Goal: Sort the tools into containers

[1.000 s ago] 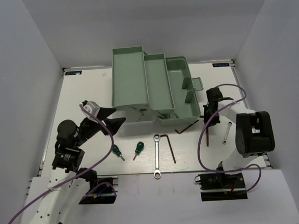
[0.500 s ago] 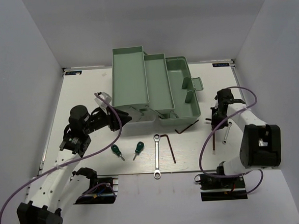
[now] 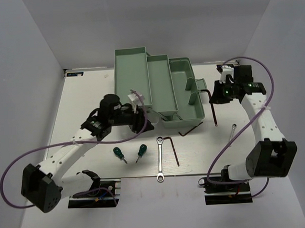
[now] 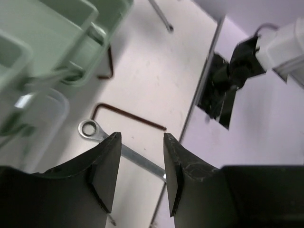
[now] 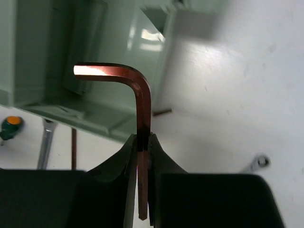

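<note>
Next, my right gripper swings to the left in the top view, over the toolbox's open base section, then brings the hex key down.
The pale green fold-out toolbox (image 3: 156, 89) stands open at the back centre. My right gripper (image 3: 215, 96) is shut on a dark L-shaped hex key (image 3: 213, 114) and holds it in the air just right of the toolbox base. In the right wrist view the key (image 5: 137, 80) stands up from the closed fingers (image 5: 128, 156). My left gripper (image 3: 149, 124) is open and empty in front of the toolbox, above the silver wrench (image 4: 90, 129). Two green-handled screwdrivers (image 3: 119, 154) (image 3: 141, 151), the wrench (image 3: 160, 159), two more hex keys (image 3: 173, 149) (image 3: 191, 128) and a silver rod tool (image 3: 232, 133) lie on the table.
The toolbox's translucent lid (image 4: 33, 123) lies in front of its trays, close to my left gripper. White walls enclose the table on the left, back and right. The table's near edge (image 3: 159, 177) runs just beyond the wrench's end.
My right gripper has lifted the hex key off the table and carried it back beside the toolbox base. My left arm has swung right, towards the toolbox front.
</note>
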Controlling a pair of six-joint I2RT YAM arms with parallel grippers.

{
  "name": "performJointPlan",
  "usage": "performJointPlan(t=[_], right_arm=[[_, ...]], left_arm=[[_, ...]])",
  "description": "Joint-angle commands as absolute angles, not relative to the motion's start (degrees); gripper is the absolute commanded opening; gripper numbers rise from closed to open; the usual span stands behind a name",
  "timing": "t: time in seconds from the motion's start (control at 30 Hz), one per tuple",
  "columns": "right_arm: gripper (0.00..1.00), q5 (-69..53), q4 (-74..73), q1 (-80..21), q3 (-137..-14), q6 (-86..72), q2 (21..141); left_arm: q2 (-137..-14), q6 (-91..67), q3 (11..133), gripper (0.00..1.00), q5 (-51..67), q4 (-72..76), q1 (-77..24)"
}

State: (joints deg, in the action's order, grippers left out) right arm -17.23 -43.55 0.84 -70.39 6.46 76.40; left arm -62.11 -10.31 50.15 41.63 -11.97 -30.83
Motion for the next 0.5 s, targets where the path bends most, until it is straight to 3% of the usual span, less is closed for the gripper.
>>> performJointPlan(t=[0.0,0.23,0.4,0.43,0.47], right_arm=[[0.0,-29.08,-40.54,-2.7,-78.29,6.17,82.17],[0.0,-25.49,-42.45,-6.94,-103.03,-4.91,105.7],[0.01,-20.04,-44.65,-9.93,-109.17,-5.28,112.59],[0.26,-20.3,-44.56,-9.84,-108.64,-5.01,112.67],[0.33,-20.56,-44.47,-10.1,-107.94,-4.75,112.24]], left_arm=[[-65.82,-8.7,53.78,0.51,36.93,-16.61,-36.72],[-71.7,-14.4,56.25,0.59,18.65,-18.46,-47.27],[-77.94,-22.66,58.7,0.64,5.4,-19.77,-54.56],[-79.35,-23.63,59.75,0.66,3.71,-19.78,-55.54],[-80.84,-25.82,60.55,0.68,0.21,-20.91,-56.59]])
